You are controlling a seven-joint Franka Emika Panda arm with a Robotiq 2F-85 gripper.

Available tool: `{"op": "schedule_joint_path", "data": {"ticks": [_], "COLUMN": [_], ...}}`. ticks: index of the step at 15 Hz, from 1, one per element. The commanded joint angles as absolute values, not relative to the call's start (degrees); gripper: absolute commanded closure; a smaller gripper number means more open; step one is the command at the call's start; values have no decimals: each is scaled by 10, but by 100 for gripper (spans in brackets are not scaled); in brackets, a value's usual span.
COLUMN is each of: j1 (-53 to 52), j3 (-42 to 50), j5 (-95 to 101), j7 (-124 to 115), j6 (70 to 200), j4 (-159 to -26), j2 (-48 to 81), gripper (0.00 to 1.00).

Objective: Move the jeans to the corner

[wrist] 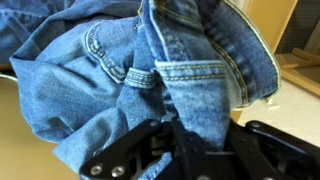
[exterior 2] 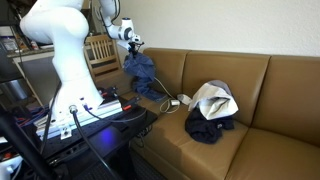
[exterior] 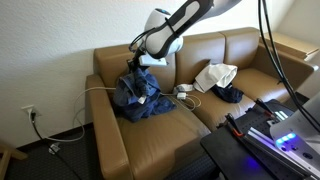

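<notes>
My gripper moves down toward the lower part of the jeans [exterior: 137,94] below it on the seat next and releases the jeans' fold, because the fold still hangs raised.
The blue jeans [exterior: 137,94] hang bunched from my gripper [exterior: 136,62] over the left seat of the brown leather sofa [exterior: 160,135], near its left corner. In an exterior view the jeans [exterior 2: 142,74] dangle at the sofa's end below the gripper [exterior 2: 131,43]. In the wrist view the denim [wrist: 150,70] fills the frame and a fold of it is pinched between my black fingers [wrist: 195,140]. The gripper is shut on the jeans. The lower part of the jeans rests on the seat.
A white cloth on dark clothing [exterior: 218,80] lies on the middle seat, also visible in an exterior view [exterior 2: 211,108]. A white charger with cable [exterior: 183,92] lies on the seat beside the jeans. A black stand with equipment [exterior: 270,135] fronts the sofa. A wall socket [exterior: 30,114] is left.
</notes>
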State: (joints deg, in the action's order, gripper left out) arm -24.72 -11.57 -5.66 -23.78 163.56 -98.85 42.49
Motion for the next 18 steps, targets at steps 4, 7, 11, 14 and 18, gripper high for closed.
{"op": "schedule_joint_path", "data": {"ticks": [4, 7, 11, 14, 18], "j1": [-305, -327, -360, -389, -448], "j3": [-201, -217, -170, -82, 89], "j5": [-147, -181, -196, -218, -261], "j7": [-242, -257, -274, -288, -346], "j6": [1688, 1749, 1853, 1901, 1869], "j4": [-796, -727, -675, -679, -714], "j2": [616, 686, 733, 728, 715], "gripper": [95, 95, 95, 95, 95]}}
